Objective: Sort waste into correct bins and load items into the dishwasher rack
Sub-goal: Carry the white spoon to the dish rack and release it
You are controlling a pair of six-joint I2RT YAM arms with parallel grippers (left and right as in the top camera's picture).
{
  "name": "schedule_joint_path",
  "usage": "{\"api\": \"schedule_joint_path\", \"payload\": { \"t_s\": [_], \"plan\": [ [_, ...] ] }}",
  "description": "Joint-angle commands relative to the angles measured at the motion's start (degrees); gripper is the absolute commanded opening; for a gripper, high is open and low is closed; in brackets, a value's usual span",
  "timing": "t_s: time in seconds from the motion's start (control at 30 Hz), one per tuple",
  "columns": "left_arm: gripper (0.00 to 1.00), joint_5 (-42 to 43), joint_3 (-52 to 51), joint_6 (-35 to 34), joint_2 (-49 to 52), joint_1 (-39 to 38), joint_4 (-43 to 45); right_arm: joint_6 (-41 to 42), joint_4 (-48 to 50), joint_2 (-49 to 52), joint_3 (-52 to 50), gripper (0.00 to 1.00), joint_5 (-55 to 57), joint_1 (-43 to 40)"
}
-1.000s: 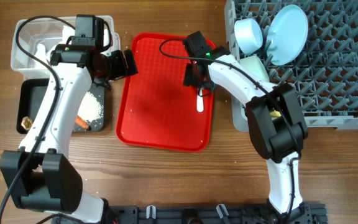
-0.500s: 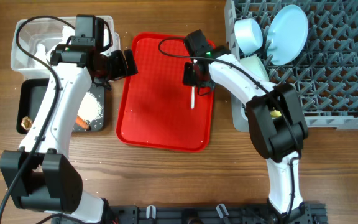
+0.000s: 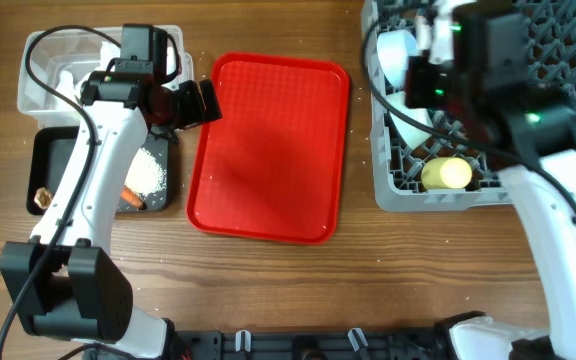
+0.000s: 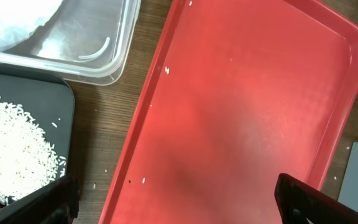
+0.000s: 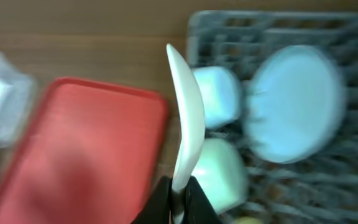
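My right gripper should next move down toward the right in the wrist view and let go of the spoon [image 5: 187, 118], because the empty gap by the yellow cup [image 5: 267, 194] is below there.
My right gripper [image 5: 178, 198] is shut on the handle of the white plastic spoon [image 5: 187, 118] and holds it in the air over the left side of the grey dishwasher rack [image 3: 558, 185], toward the back. In the right wrist view, two light blue bowls [image 5: 219, 96] [image 5: 222, 174] and the light blue plate [image 5: 294, 102] stand in the rack. The yellow cup [image 3: 447, 174] lies in the rack's front. My left gripper [image 4: 179, 199] is open and empty over the red tray's left edge. The black tray [image 3: 53, 150] holds rice [image 3: 148, 170], a carrot [image 3: 133, 200] and a brown lump [image 3: 40, 197]. The clear tub [image 3: 48, 55] holds white napkin [image 4: 11, 18].
The red serving tray [image 3: 268, 150] lies between the bins and the rack with a few rice grains on it. My raised right arm [image 3: 488, 70] hides the plate and part of the rack in the overhead view. Wooden table shows in front.
My right gripper has lifted the spoon off the red tray and carried it up and right to the rack. The left arm has not moved.
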Motion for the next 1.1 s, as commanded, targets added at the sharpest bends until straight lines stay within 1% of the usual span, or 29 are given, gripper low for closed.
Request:
{"api": "schedule_joint_path", "payload": {
  "t_s": [0.0,0.07,0.13,0.2,0.27,0.4,0.47,0.5,0.53,0.57,0.67,0.77,0.93,1.0,1.07],
  "plan": [
    [1.0,-0.35,0.48,-0.31,-0.7,-0.07,0.09,-7.63,-3.63,0.85,-1.38,0.04,7.72,-5.7],
    [1.0,-0.35,0.48,-0.31,-0.7,-0.07,0.11,-8.15,-3.5,1.84,-3.8,0.04,7.72,-8.57],
    [1.0,-0.35,0.48,-0.31,-0.7,-0.07,0.09,-12.13,-1.84,3.26,-7.56,0.04,7.72,-10.93],
    [1.0,-0.35,0.48,-0.31,-0.7,-0.07,0.09,-12.59,-0.39,4.5,-10.19,0.04,7.17,-12.35],
    [1.0,-0.35,0.48,-0.31,-0.7,-0.07,0.09,-12.85,0.24,6.01,-12.11,0.05,4.74,-13.05],
    [1.0,-0.35,0.48,-0.31,-0.7,-0.07,0.09,-13.62,2.4,8.39,-13.7,0.04,4.55,-13.05],
    [1.0,-0.35,0.48,-0.31,-0.7,-0.07,0.09,-13.62,3.67,8.94,-13.81,0.06,4.52,-13.29],
    [1.0,-0.35,0.48,-0.31,-0.7,-0.07,0.09,-13.62,4.13,9.31,-13.81,0.09,4.55,-13.38],
    [1.0,-0.35,0.48,-0.31,-0.7,-0.07,0.09,-13.68,4.44,9.64,-13.81,0.2,4.72,-13.4],
    [1.0,-0.35,0.48,-0.31,-0.7,-0.07,0.09,-13.66,4.66,9.81,-13.81,0.26,5.29,-13.42],
    [1.0,-0.35,0.48,-0.31,-0.7,-0.07,0.09,-13.64,4.96,10.25,-13.86,0.41,5.9,-13.42],
    [1.0,-0.35,0.48,-0.31,-0.7,-0.07,0.09,-13.62,5.27,10.25,-13.86,0.43,6.34,-13.42],
    [1.0,-0.35,0.48,-0.31,-0.7,-0.07,0.11,-13.38,4.92,10.23,-13.84,0.42,4.9,-13.42],
    [1.0,-0.35,0.48,-0.31,-0.7,-0.07,0.09,-13.11,4.39,10.05,-13.66,0.42,2.45,-13.42],
    [1.0,-0.35,0.48,-0.31,-0.7,-0.07,0.09,-12.07,3.39,8.7,-13.03,0.42,-5.14,-13.42]
  ]
}}
